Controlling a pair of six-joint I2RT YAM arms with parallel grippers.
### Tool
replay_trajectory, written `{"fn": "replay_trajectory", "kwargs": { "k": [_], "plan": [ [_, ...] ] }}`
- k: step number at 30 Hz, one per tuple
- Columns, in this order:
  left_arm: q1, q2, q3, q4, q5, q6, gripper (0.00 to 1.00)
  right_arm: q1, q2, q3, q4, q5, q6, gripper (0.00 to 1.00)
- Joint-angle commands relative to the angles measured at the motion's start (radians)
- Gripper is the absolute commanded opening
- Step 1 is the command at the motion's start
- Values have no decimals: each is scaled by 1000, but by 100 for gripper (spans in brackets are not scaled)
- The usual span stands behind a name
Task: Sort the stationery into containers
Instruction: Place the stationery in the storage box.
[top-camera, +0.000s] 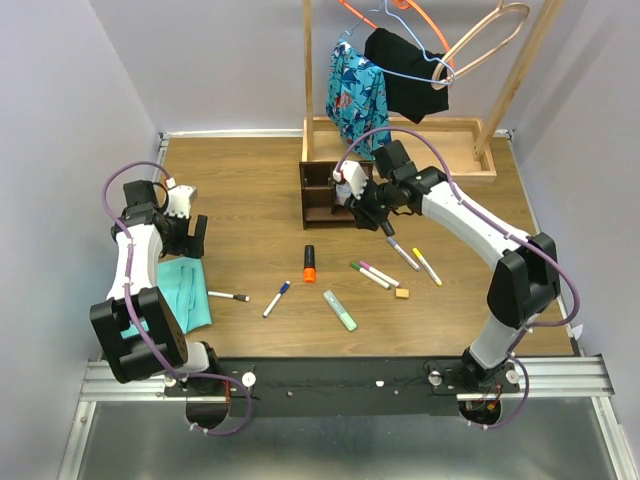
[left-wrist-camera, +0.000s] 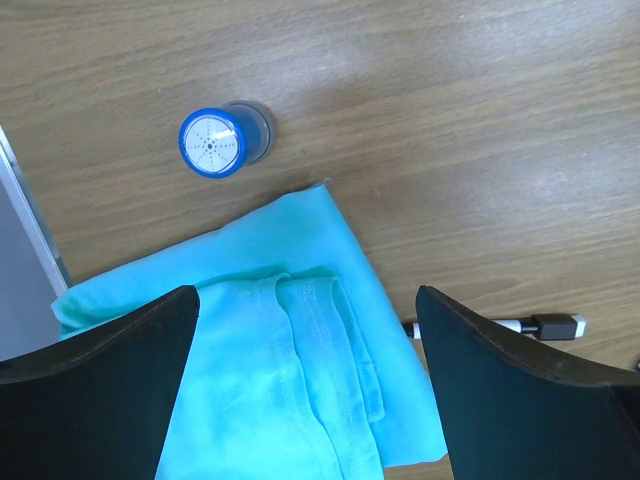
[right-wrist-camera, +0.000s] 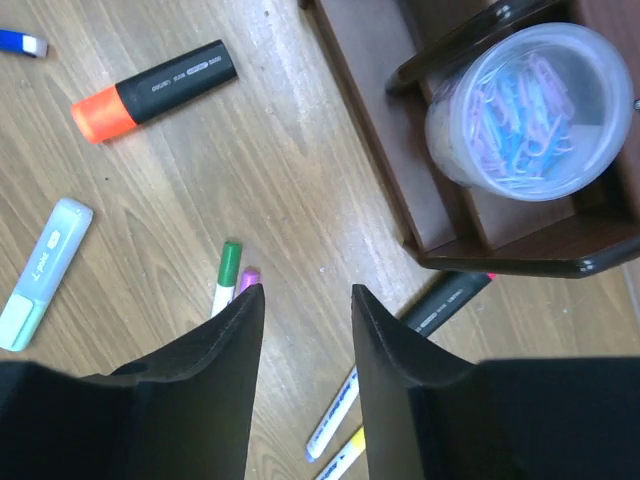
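Observation:
The slim blue cylinder stands ahead of my left gripper's fingers, past the cloth's edge, so next the gripper will move outward, turning and lowering around the cylinder's upper end (left-wrist-camera: 212, 143).
The dark brown organizer (top-camera: 322, 195) stands mid-table. A clear tub of paper clips (right-wrist-camera: 530, 110) sits in one compartment (right-wrist-camera: 560, 250). My right gripper (top-camera: 378, 218) (right-wrist-camera: 305, 295) hovers just right of it, partly open, with the ends of two markers in view between the fingers. A black highlighter (right-wrist-camera: 450, 300) lies against the organizer's base. On the table lie the orange highlighter (top-camera: 309, 263), the pale-green one (top-camera: 340, 310), several markers (top-camera: 372, 273) and the tan eraser (top-camera: 402, 293). My left gripper (top-camera: 187, 235) (left-wrist-camera: 305, 340) is open above the teal cloth (left-wrist-camera: 270, 370), near a blue-lidded tub (left-wrist-camera: 215, 142).
A clothes rack with hangers and its long light wooden tray (top-camera: 455, 150) stands at the back right. Pale grey walls close in on both sides. A black-capped marker (left-wrist-camera: 545, 325) lies beside the cloth's right edge.

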Motion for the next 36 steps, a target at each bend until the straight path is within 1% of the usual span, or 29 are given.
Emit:
{"fn": "replay_trajectory", "kwargs": {
  "k": [1,4,7,12,15,20,23,25,30,36],
  "plan": [
    [5,-17,-23,-14,-62,32,99,2,15,-1,57,-43,-44,43],
    [7,-12,-14,-15,-74,21,99,2,38,-4,137,-5,-15,39],
    [8,-2,3,-17,-85,4,99,2,72,5,194,20,12,38],
    [28,26,27,16,-108,-13,99,2,120,68,209,0,38,40],
    [42,64,50,63,-152,-36,99,2,132,90,208,-26,57,42],
    [47,141,101,118,-184,-71,99,2,124,78,212,-49,73,44],
    [47,201,142,114,-149,-91,94,2,117,65,211,-50,81,45],
    [47,233,168,102,-128,-102,88,3,106,58,212,-50,82,45],
    [47,276,201,94,-111,-111,78,2,97,38,219,-44,85,45],
    [48,305,211,95,-72,-128,68,3,98,48,215,-38,82,45]
  ]
}}
